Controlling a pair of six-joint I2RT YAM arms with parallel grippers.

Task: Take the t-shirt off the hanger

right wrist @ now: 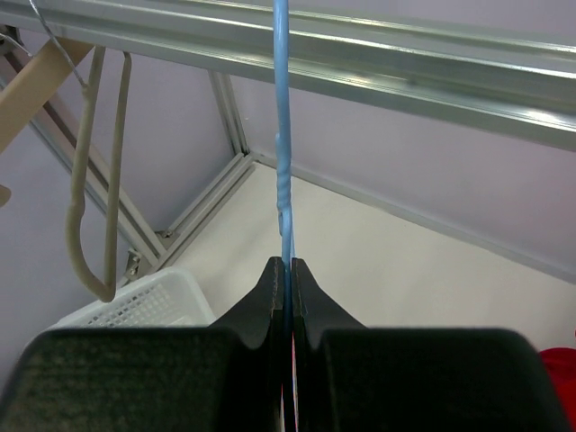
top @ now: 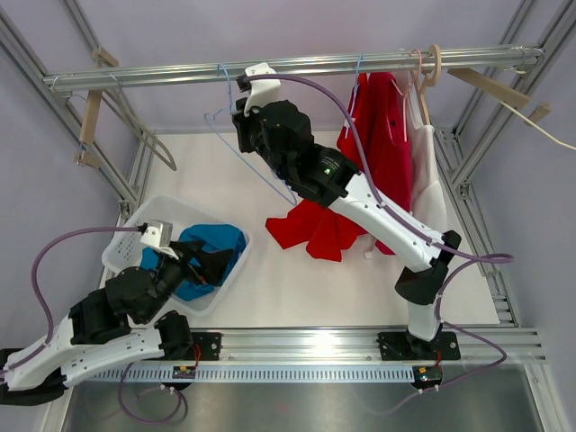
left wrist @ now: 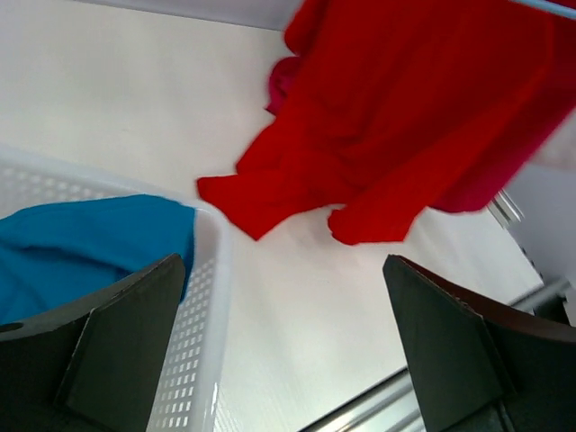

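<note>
The robot's right gripper needs to slide the blue hanger to the left in the top view onto the empty part of the metal bar and let go of it there, since the hanger is bare.
A thin blue wire hanger (top: 221, 85) hangs bare from the metal rail (top: 297, 65), left of centre. My right gripper (top: 243, 94) is shut on its blue wire (right wrist: 283, 135) just below the rail, jaws (right wrist: 288, 265) pinched flat on it. A red t-shirt (top: 378, 135) hangs from the rail further right, and red cloth (top: 310, 229) lies spread on the white table below it; I cannot tell whether they are one piece. The red cloth also shows in the left wrist view (left wrist: 396, 117). My left gripper (top: 211, 265) is open and empty (left wrist: 283, 360) over the basket's right rim.
A white plastic basket (top: 135, 238) at front left holds a blue garment (top: 216, 247). Wooden hangers (top: 90, 117) hang at the rail's left end. Beige hangers (top: 434, 63) and a white garment (top: 434, 171) hang at the right end. Frame posts stand at both sides.
</note>
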